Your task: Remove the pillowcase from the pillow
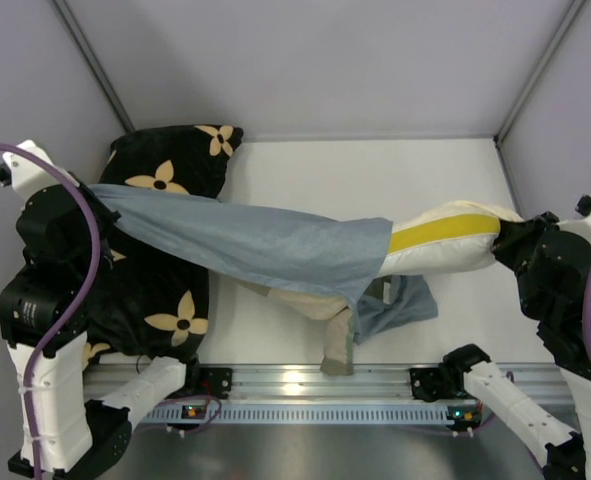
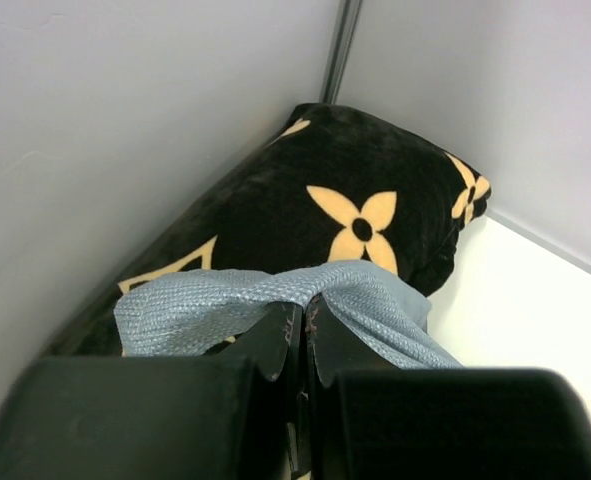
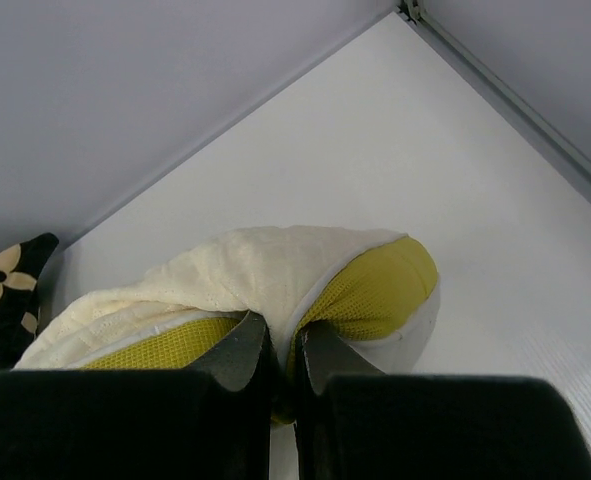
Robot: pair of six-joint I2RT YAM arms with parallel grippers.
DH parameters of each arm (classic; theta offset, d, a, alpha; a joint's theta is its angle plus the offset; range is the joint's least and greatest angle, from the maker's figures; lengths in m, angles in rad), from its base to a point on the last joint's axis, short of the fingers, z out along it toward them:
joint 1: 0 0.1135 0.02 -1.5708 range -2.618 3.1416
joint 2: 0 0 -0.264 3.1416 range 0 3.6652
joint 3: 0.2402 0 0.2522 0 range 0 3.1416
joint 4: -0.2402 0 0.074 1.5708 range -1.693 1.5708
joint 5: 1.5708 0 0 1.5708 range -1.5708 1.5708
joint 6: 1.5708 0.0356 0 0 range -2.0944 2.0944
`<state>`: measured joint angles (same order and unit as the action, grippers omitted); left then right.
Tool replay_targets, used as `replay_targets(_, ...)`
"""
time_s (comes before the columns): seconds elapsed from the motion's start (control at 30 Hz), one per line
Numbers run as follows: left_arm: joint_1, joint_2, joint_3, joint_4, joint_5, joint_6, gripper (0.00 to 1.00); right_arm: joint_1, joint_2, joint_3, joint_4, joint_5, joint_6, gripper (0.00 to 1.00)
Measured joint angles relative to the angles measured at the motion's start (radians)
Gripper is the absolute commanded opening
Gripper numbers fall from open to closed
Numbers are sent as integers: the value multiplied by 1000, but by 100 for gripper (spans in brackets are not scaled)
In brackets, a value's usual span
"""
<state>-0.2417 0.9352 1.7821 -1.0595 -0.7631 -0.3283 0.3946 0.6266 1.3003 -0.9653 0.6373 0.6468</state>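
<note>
The pillow (image 1: 445,240) is still partly inside the pillowcase. My right gripper pulls away from the pillowcase next, then lowers to release upon the white table.
The pillowcase (image 1: 255,240) is stretched across the table, its blue-grey inside showing, with a cream flap hanging at the front. My left gripper (image 1: 93,205) is shut on its left end over the black cushion; the left wrist view shows the blue-grey cloth (image 2: 375,300) pinched between the jaws (image 2: 305,315). The cream-white pillow (image 1: 445,240) with a yellow band sticks out of the case's right opening. My right gripper (image 1: 505,245) is shut on the pillow's right end; the right wrist view shows the pillow (image 3: 275,265) pinched between the jaws (image 3: 283,335).
A black cushion with tan flower motifs (image 1: 170,165) lies at the far left under the left arm, also showing in the left wrist view (image 2: 365,190). Grey walls enclose the white table (image 1: 375,170) at back and sides. A metal rail (image 1: 305,385) runs along the near edge.
</note>
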Motion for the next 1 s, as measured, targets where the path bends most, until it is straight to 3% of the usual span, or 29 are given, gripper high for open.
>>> replay_targets(1.0, -9, -81, 277, -15, -173, 72, 0, 0, 61, 3, 42, 79, 0, 0)
